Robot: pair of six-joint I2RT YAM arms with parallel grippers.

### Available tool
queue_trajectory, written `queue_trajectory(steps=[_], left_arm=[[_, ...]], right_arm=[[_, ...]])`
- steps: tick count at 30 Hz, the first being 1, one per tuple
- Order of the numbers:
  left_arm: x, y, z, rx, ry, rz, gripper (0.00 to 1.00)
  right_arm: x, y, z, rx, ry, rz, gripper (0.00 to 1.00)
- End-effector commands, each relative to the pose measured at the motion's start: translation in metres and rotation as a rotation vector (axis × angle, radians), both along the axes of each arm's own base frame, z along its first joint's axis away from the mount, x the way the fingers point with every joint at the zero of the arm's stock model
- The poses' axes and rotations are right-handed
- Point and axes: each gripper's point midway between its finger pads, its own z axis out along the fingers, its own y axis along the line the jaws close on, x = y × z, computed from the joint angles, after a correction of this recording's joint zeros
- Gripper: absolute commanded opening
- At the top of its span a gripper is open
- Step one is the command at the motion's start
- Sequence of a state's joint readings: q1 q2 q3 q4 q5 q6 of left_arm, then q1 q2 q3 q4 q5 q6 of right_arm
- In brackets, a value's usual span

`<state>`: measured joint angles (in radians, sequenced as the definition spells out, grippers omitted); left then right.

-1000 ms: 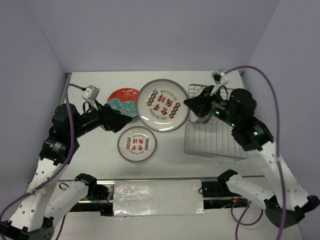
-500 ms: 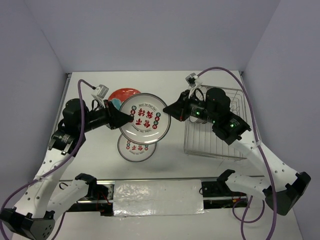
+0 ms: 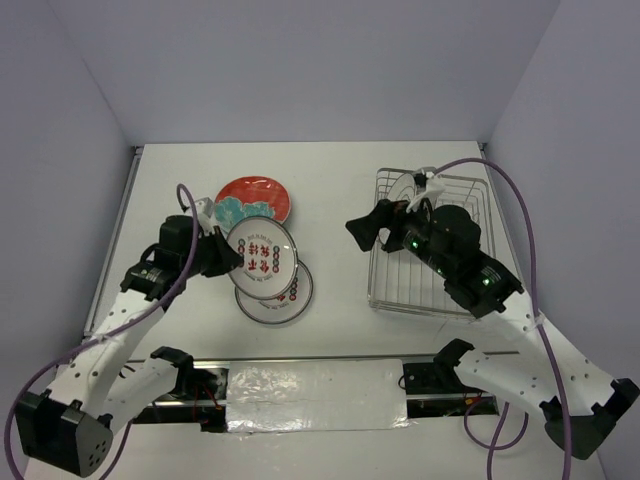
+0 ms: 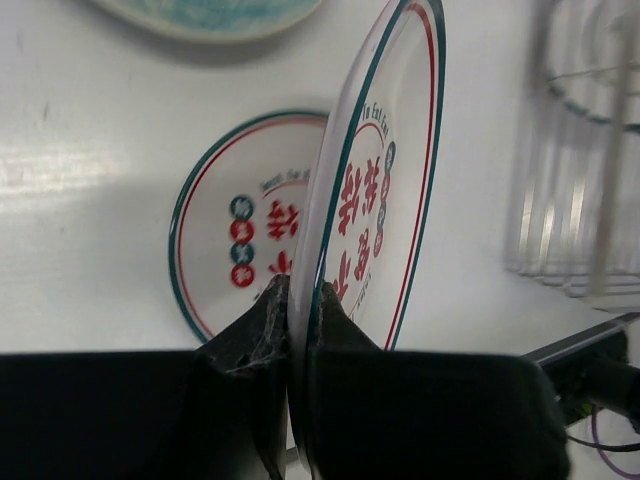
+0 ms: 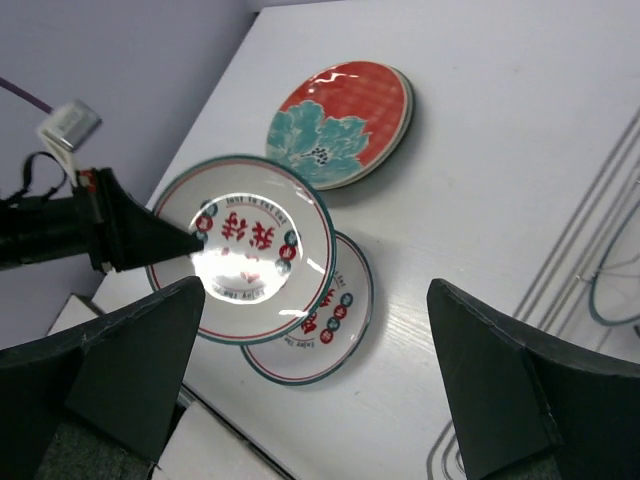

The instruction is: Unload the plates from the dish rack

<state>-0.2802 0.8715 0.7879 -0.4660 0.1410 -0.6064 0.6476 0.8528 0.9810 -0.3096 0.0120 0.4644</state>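
Note:
My right gripper should move over the rack (image 3: 432,290) next, to its right in the top view, and then go down onto a plate's rim, because plates are still standing there.
My left gripper (image 3: 238,262) (image 4: 298,290) is shut on the near rim of a white plate (image 3: 262,257) (image 4: 385,190) (image 5: 245,245) with a dark rim and red marks. It holds the plate tilted just above a second white plate (image 3: 285,297) (image 4: 240,240) (image 5: 335,320) lying on the table. A red plate with teal flowers (image 3: 255,203) (image 5: 340,120) lies behind them. My right gripper (image 3: 364,228) (image 5: 318,360) hangs open and empty at the left edge of the dish rack (image 3: 432,290) (image 5: 600,190). A teal-rimmed plate edge (image 5: 600,295) shows inside the rack.
The table's left edge rail (image 3: 122,215) runs close behind my left arm. A silver taped strip (image 3: 315,392) lies along the near edge between the arm bases. Purple cables (image 3: 520,210) loop over the right arm beside the rack.
The right gripper passed the white plate to the left gripper, then opened and drew back toward the rack. The left gripper closed on the rim and carried the plate left, over the second white plate.

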Motion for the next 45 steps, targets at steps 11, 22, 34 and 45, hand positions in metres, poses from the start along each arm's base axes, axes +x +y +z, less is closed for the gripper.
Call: queue_trajectory(steps=[11,22,34,45], left_arm=[[-0.004,-0.012,-0.067,-0.09,0.125,0.02,0.29],[-0.018,0.003,-0.096,0.008,0.231,0.062,0.99],[-0.03,0.005,-0.112,0.111,0.375,0.078,0.99],[-0.026,0.031,-0.072,0.193,0.281,0.184,0.99]], right_arm=[[-0.007,-0.04,-0.03,-0.104,0.023,-0.133,1.0],[0.044,-0.088,-0.052,-0.41,0.226,-0.436,1.0],[0.083,-0.179,-0.04,-0.617,0.332,-0.706,1.0],[0.11,-0.2,-0.051,-0.64,0.366,-0.713,0.71]])
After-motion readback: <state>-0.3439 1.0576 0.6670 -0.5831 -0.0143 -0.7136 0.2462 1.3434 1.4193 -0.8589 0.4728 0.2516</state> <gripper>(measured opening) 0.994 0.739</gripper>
